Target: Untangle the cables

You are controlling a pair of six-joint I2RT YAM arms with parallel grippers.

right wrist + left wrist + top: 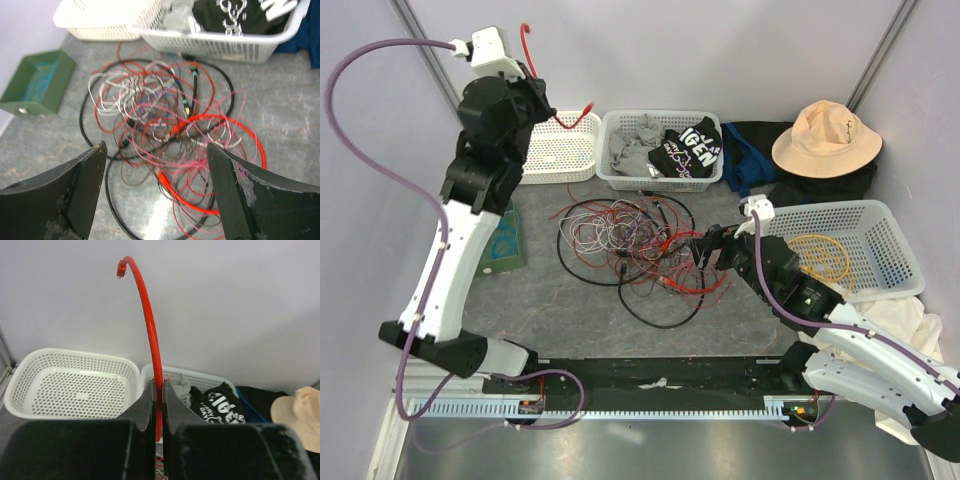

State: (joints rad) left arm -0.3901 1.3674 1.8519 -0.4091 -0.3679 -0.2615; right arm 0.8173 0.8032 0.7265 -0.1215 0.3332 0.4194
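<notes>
My left gripper will next bring the red cable, which hangs away from the tangle, down to the white basket. It will open over the basket's end away from the clothes (54,390).
A loose tangle of cables (638,240), red, white, black and pink, lies on the grey table in the middle; it fills the right wrist view (165,125). My left gripper (532,82) is raised high at the back left, over the empty white basket (560,148). It is shut on a red cable (151,330) that sticks up above its jaws and ends in a small plug; the same cable shows in the top view (526,45). My right gripper (156,150) is open and empty, just right of the tangle (702,248), low over it.
A white basket of clothes (660,150) stands at the back centre. A white basket (860,250) with a coiled yellow cable (820,258) is at the right. A green tray (505,240) with a blue wire is at the left. A tan hat (825,138) lies at the back right.
</notes>
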